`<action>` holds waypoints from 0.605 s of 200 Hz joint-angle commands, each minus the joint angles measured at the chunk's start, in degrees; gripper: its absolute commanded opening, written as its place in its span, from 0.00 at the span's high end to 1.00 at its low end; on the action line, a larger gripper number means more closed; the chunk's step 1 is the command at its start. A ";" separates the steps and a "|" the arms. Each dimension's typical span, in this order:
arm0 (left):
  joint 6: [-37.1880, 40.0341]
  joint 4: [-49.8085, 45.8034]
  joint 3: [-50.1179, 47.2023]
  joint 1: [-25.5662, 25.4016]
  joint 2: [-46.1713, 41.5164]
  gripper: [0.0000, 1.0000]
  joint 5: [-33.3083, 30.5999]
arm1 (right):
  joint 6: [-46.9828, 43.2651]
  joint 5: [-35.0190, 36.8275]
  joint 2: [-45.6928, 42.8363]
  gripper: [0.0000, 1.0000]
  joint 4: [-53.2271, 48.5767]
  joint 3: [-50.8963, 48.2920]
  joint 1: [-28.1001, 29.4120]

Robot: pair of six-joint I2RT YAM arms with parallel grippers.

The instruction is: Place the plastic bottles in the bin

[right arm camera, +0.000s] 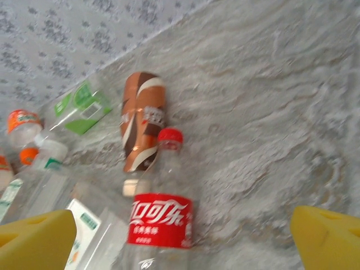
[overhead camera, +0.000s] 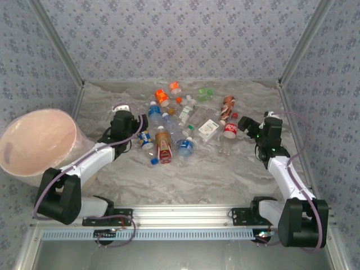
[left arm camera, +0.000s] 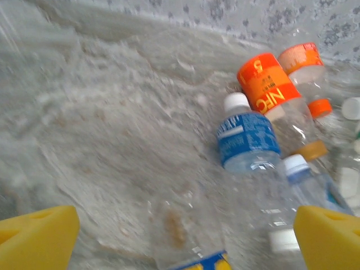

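The amber bottle lies below, beyond the blue-yellow label. Next, my left gripper brings its open fingers across and down to it, closing around its upper body (overhead camera: 162,138).
Several plastic bottles (overhead camera: 174,126) lie in a heap mid-table. The pale pink bin (overhead camera: 39,146) stands at the far left, beside the left arm. My left gripper (overhead camera: 134,126) is open at the heap's left edge. In its wrist view the left gripper (left arm camera: 185,239) straddles a clear bottle with a blue-yellow label (left arm camera: 185,225), with a blue-labelled bottle (left arm camera: 247,140) and an orange one (left arm camera: 267,84) beyond. My right gripper (overhead camera: 246,125) is open at the heap's right edge. Between the fingers of the right gripper (right arm camera: 183,242) lies a red-labelled cola bottle (right arm camera: 162,219), not gripped, with a brown bottle (right arm camera: 142,121) behind it.
Patterned walls close the table at the back and both sides, with metal posts (overhead camera: 67,62) at the corners. An aluminium rail (overhead camera: 185,216) runs along the near edge. Bare marble surface (overhead camera: 197,180) stretches between the heap and the arm bases.
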 commanded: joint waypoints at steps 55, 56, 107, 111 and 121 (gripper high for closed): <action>-22.21 -31.79 13.50 -3.25 8.82 0.02 7.13 | 7.52 -2.21 1.34 0.00 1.84 1.09 3.43; -22.33 -32.02 13.59 -3.27 8.89 0.02 7.05 | 7.52 -2.20 1.35 0.00 1.99 1.10 3.42; -20.55 -43.70 23.34 -11.51 12.00 0.02 0.18 | 5.69 -0.14 2.42 0.00 0.39 3.43 5.84; -20.28 -43.78 24.35 -12.08 12.91 0.03 0.27 | 5.47 0.33 2.42 0.00 0.26 3.48 5.99; -19.77 -46.34 26.28 -13.89 14.77 0.06 0.10 | 5.37 1.11 2.50 0.00 0.22 3.26 6.23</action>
